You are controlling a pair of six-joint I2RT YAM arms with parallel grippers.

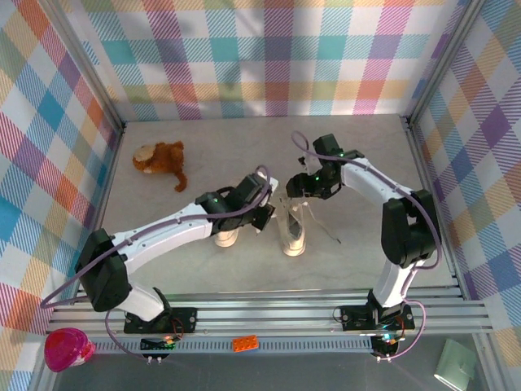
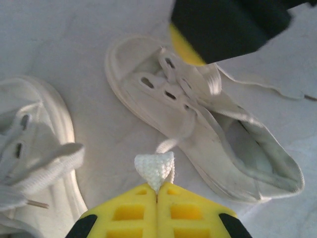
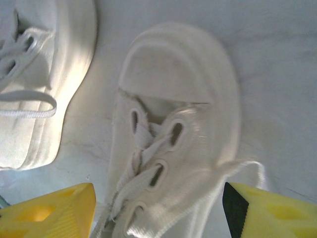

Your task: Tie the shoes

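The white lace's loose end lies below my right gripper and nearer my base, clear of the shoe. My right gripper will move back and down to it next.
Two cream canvas shoes stand side by side mid-table: one [image 1: 226, 237] partly under my left arm, the other [image 1: 294, 230] to its right. My left gripper [image 2: 157, 191] is shut on a folded bit of white lace [image 2: 155, 167] that runs to the right-hand shoe [image 2: 208, 129]; in the top view this gripper [image 1: 267, 213] hangs between the two shoes. My right gripper [image 3: 158, 198] is open, with its yellow fingers [image 3: 54, 213] on either side of that shoe's laced front [image 3: 168, 148]. It hovers over the shoe's far end [image 1: 303, 191]. The other shoe [image 3: 39, 74] lies to the left.
A brown plush toy [image 1: 161, 160] lies at the back left. A loose lace end [image 1: 334, 237] trails right of the shoes. Plaid walls enclose the table; a metal rail [image 1: 269, 314] runs along the near edge, with an orange brick [image 1: 245, 343] and a pink object [image 1: 69, 349] below it.
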